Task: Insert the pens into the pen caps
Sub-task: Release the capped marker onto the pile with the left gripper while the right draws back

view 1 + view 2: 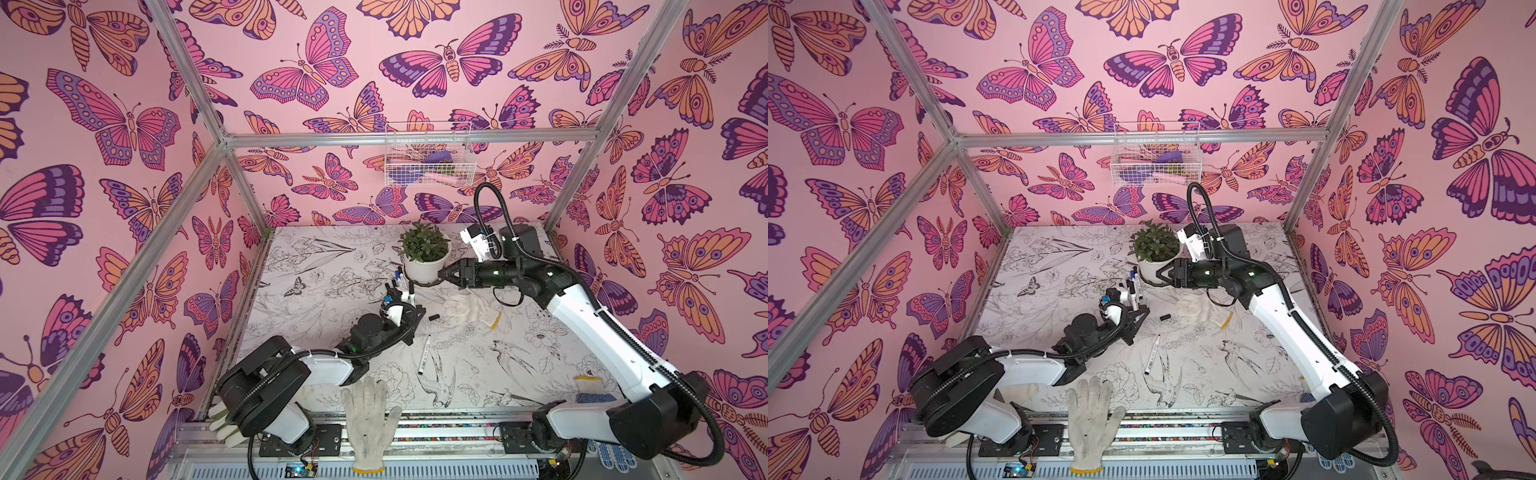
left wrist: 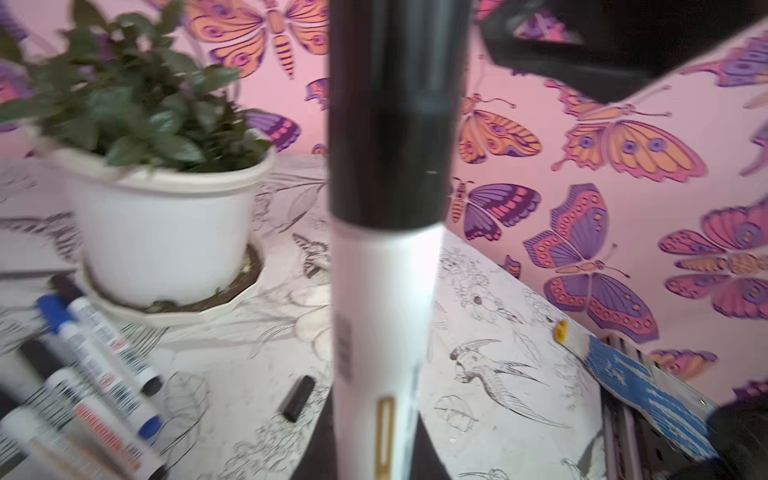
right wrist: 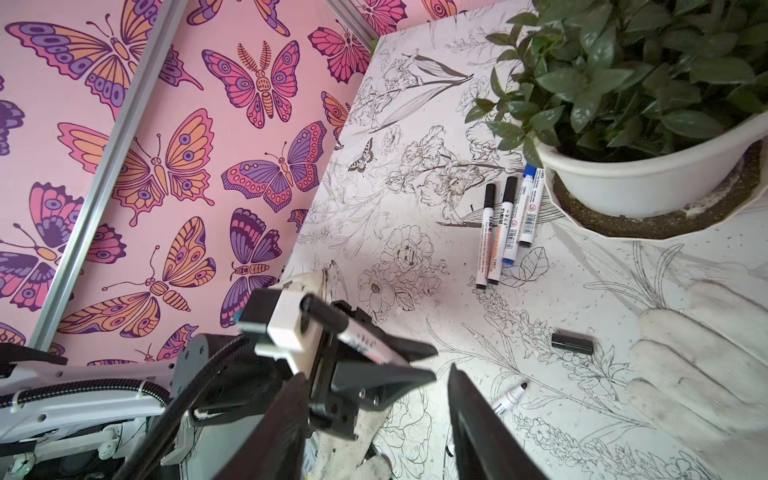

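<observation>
The white pen [image 2: 382, 311] is capped, so my left gripper should tilt downward and lower it onto the tabletop beside the capped pens, away from the pot.
My left gripper [image 2: 376, 436] is shut on a white pen [image 2: 382, 311] whose black cap [image 2: 390, 124] sits on its end. In both top views this gripper [image 1: 419, 312] hovers mid-table. The right wrist view shows the same held pen [image 3: 361, 343] in the left gripper's jaws. My right gripper [image 1: 442, 274] hangs open and empty beside the plant pot [image 1: 426, 266]. A loose black pen cap [image 1: 434, 318] [image 3: 572, 343] lies on the table. An uncapped pen [image 1: 424, 355] [image 3: 509, 398] lies nearer the front. Several capped pens [image 3: 507, 224] [image 2: 95, 353] lie side by side near the pot.
A white knitted glove [image 1: 469, 309] lies right of the loose cap, under the right arm. Another glove [image 1: 370, 419] drapes over the table's front edge. A blue-dotted glove [image 2: 631, 374] lies at the right edge. A wire basket [image 1: 428, 153] hangs on the back wall.
</observation>
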Available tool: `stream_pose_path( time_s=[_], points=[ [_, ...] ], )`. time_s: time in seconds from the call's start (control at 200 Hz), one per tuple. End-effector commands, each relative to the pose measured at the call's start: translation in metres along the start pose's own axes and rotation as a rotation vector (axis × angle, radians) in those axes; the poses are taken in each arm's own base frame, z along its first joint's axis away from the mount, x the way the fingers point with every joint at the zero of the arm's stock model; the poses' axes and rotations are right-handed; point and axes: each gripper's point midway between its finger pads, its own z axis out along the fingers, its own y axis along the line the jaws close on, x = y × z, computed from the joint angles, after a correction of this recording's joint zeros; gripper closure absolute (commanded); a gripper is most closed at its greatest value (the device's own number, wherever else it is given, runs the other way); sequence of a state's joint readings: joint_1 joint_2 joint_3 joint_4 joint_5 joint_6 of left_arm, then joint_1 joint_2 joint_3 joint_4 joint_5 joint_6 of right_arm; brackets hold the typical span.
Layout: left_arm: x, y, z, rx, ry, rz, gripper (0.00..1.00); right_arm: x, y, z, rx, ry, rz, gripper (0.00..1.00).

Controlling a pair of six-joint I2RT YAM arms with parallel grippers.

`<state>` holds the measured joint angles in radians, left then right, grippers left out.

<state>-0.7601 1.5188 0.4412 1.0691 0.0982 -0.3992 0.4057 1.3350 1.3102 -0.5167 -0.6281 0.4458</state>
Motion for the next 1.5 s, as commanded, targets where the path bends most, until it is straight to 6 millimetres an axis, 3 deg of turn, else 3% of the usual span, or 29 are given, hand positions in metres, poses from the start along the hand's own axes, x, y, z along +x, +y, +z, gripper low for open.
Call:
stream_pose_path(
  time_s=[0.0, 0.11, 0.25, 0.376, 0.486, 0.821, 0.891, 0.956, 1.097, 1.342, 1.497],
  points=[
    [0.01, 0.05, -0.01, -0.174, 0.017, -0.233, 1.0, 0.002, -0.006, -0.005, 0.034, -0.008, 0.007, 0.45],
    [0.034, 0.087, -0.019, -0.355, 0.175, -0.315, 1.0, 0.005, -0.013, -0.004, 0.059, -0.005, 0.01, 0.46],
    [0.037, 0.099, -0.018, -0.416, 0.276, -0.289, 1.0, 0.008, -0.014, -0.003, 0.063, 0.005, 0.003, 0.46],
    [0.048, 0.115, -0.016, -0.452, 0.321, -0.397, 1.0, 0.009, -0.017, -0.001, 0.068, 0.013, 0.004, 0.46],
    [0.062, 0.119, -0.007, -0.43, 0.367, -0.509, 1.0, 0.012, -0.018, -0.001, 0.071, 0.021, 0.008, 0.46],
    [0.09, 0.127, 0.014, -0.421, 0.494, -0.58, 0.98, 0.015, -0.025, -0.004, 0.118, 0.028, -0.013, 0.47],
    [0.095, 0.131, 0.013, -0.436, 0.509, -0.598, 0.93, 0.016, -0.027, -0.005, 0.129, 0.031, -0.022, 0.47],
    [0.097, 0.134, 0.013, -0.439, 0.513, -0.613, 0.76, 0.017, -0.028, -0.006, 0.137, 0.03, -0.026, 0.48],
    [0.099, 0.136, 0.014, -0.433, 0.523, -0.628, 0.6, 0.016, -0.029, -0.006, 0.139, 0.03, -0.03, 0.48],
    [0.1, 0.139, 0.009, -0.439, 0.533, -0.633, 0.45, 0.016, -0.029, -0.009, 0.149, 0.026, -0.038, 0.49],
    [0.078, 0.133, -0.002, -0.42, 0.497, -0.548, 0.42, 0.015, -0.027, -0.01, 0.148, 0.023, -0.045, 0.49]
  ],
)
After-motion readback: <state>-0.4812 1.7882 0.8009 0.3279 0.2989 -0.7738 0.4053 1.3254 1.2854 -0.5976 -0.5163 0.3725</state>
